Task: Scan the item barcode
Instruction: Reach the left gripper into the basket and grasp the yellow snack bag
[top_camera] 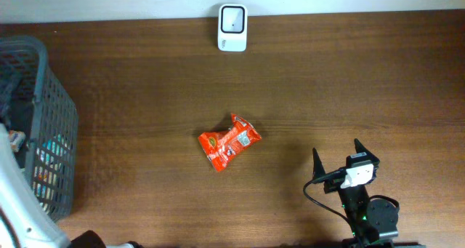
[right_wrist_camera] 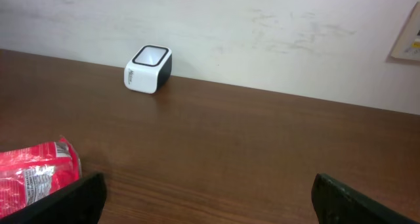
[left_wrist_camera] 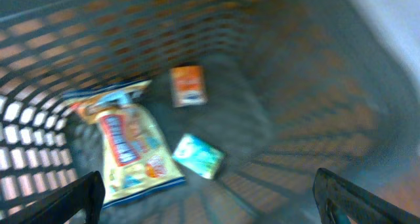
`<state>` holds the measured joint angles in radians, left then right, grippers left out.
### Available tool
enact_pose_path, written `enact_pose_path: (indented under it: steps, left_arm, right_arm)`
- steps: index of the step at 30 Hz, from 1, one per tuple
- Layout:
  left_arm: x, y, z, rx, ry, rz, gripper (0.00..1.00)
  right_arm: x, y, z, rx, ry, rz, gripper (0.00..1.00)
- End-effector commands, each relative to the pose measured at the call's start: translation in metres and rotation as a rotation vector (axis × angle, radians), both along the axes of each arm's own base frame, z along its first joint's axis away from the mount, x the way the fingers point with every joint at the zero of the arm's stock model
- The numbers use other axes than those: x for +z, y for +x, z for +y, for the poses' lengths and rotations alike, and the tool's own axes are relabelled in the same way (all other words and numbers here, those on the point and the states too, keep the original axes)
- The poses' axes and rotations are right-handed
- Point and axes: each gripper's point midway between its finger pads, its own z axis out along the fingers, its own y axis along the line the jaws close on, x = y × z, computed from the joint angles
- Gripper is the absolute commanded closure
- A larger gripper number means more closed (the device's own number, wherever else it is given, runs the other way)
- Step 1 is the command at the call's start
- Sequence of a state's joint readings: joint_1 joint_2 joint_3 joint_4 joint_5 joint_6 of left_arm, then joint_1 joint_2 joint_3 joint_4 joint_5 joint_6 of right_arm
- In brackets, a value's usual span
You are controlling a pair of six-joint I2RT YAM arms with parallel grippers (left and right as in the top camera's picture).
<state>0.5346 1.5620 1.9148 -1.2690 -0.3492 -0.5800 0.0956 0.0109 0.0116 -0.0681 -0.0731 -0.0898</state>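
My left gripper will go down and left in the wrist view, onto the bag's red-printed middle.
A red snack packet lies flat in the middle of the brown table, its end also showing at the lower left of the right wrist view. The white barcode scanner stands at the table's far edge against the wall, window facing up. My right gripper rests open and empty to the right of the packet, well apart from it. My left gripper hangs open and empty inside the grey basket, above a yellow-and-blue snack bag.
The grey mesh basket stands at the table's left edge, and my white left arm reaches into it. Inside it also lie an orange packet and a teal packet. The left wrist view is blurred.
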Motion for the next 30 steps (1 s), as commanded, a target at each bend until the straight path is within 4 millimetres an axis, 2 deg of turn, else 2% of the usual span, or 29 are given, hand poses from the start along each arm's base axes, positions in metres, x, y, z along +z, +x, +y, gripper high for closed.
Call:
enact_pose_path:
  steps: [1, 8, 11, 14, 19, 24, 30]
  left_arm:
    - [-0.039, -0.035, 0.027, 0.165, -0.072, 0.055, 0.01]
    - [-0.131, -0.077, 0.05, 0.309, -0.178, 0.175, 0.01]
    - [-0.162, -0.089, 0.054, 0.341, -0.198, 0.198, 0.01]
    - [-0.178, -0.094, 0.059, 0.355, -0.198, 0.198, 0.01]
    - [-0.199, -0.084, 0.076, 0.273, -0.16, 0.244, 0.01]
    - [-0.231, -0.086, 0.078, 0.278, -0.213, 0.319, 0.01]
    - [-0.263, -0.098, 0.083, 0.308, -0.253, 0.411, 0.01]
  right_arm:
    - [-0.002, 0.0, 0.002, 0.007, -0.008, 0.001, 0.01]
    - [-0.002, 0.0, 0.002, 0.007, -0.008, 0.001, 0.01]
    - [-0.002, 0.0, 0.002, 0.007, -0.008, 0.001, 0.01]
    - [-0.002, 0.0, 0.002, 0.007, -0.008, 0.001, 0.01]
    - [-0.002, 0.0, 0.002, 0.007, -0.008, 0.001, 0.01]
    - [-0.002, 0.0, 0.002, 0.007, -0.008, 0.001, 0.01]
    - [-0.002, 0.0, 0.002, 0.007, -0.008, 0.001, 0.01]
